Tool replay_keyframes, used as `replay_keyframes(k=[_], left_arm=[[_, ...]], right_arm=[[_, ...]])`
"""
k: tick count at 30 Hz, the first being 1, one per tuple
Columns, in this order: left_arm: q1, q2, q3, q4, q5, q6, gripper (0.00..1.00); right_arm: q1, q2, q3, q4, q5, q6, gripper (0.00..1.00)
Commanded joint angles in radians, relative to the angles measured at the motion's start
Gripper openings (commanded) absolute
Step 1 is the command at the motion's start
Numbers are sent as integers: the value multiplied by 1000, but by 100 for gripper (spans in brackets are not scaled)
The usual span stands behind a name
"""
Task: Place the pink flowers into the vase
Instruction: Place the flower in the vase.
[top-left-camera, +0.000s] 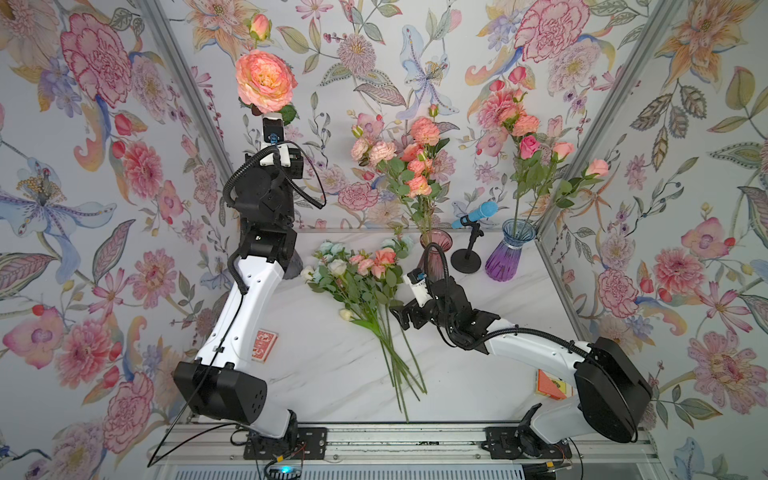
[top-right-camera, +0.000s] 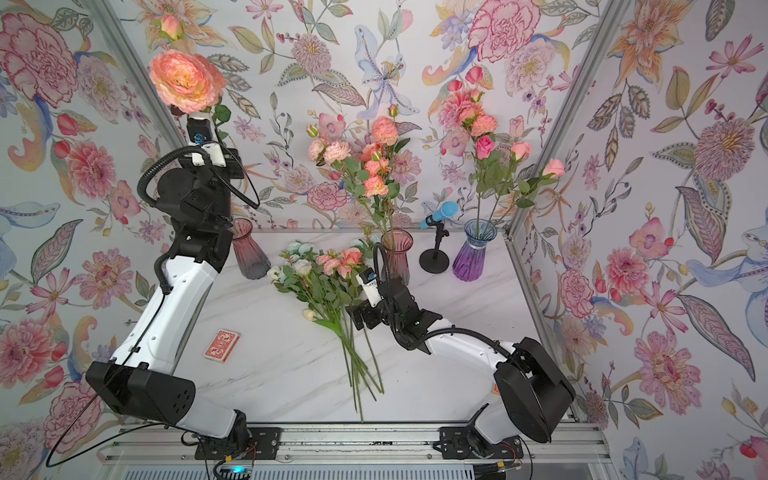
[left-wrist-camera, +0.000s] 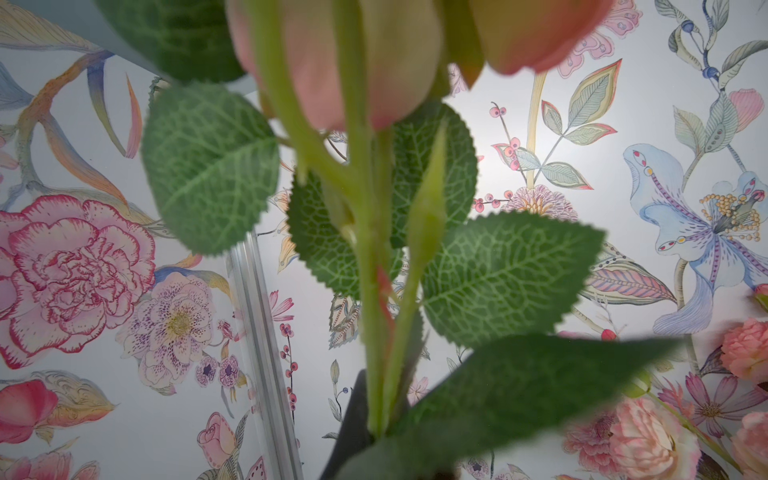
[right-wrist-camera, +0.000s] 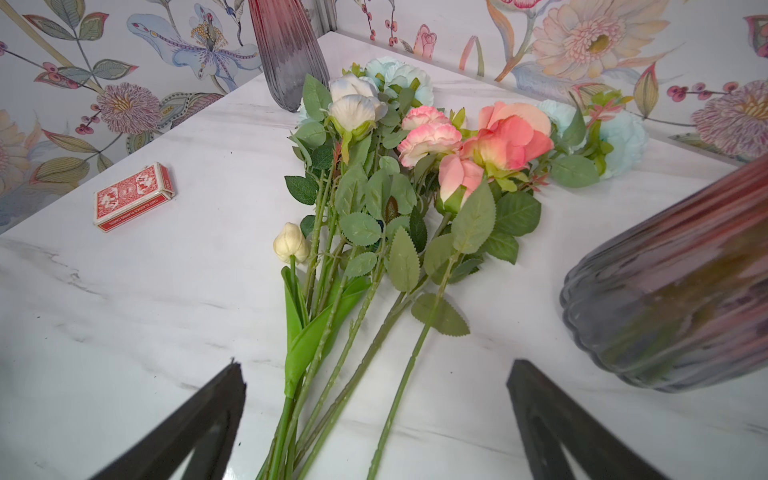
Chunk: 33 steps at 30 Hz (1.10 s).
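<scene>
The green stem's flower is still high above the vase, so my left gripper should next lower toward the opening of the second mauve vase (top-right-camera: 242, 226) to release the stem.
My left gripper (top-left-camera: 271, 113) is raised high near the back left wall, shut on the green stem (left-wrist-camera: 376, 332) of a large salmon-pink flower (top-left-camera: 265, 81) with a bud above it. More pink flowers (top-left-camera: 380, 259) lie on the marble table in a bunch with pale blue and white ones (top-left-camera: 332, 253). My right gripper (right-wrist-camera: 374, 365) hangs open just over that bunch's stems (right-wrist-camera: 332, 374), apart from them. A mauve vase (top-left-camera: 435, 249) at the back centre holds pink flowers. A second mauve vase (top-right-camera: 249, 253) stands behind my left arm.
A purple-blue vase (top-left-camera: 509, 253) with pink roses stands at the back right, beside a blue microphone on a black stand (top-left-camera: 469, 235). A red card deck (top-right-camera: 221, 345) lies front left, an orange box (top-left-camera: 550, 384) by my right arm. Floral walls close three sides.
</scene>
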Motion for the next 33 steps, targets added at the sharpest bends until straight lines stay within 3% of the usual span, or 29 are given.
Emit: replay_keyframes(k=[1, 10, 22, 33], left_arm=[[15, 20, 62, 5, 26, -29, 0], [22, 84, 91, -66, 11, -93, 0], [33, 52, -1, -102, -9, -153, 0], [33, -32, -169, -90, -39, -228, 15]], right_arm=[[-8, 13, -5, 32, -22, 16, 100], [-16, 16, -7, 40, -36, 20, 99], [-21, 37, 10, 40, -59, 30, 98], [-17, 45, 17, 41, -73, 37, 98]])
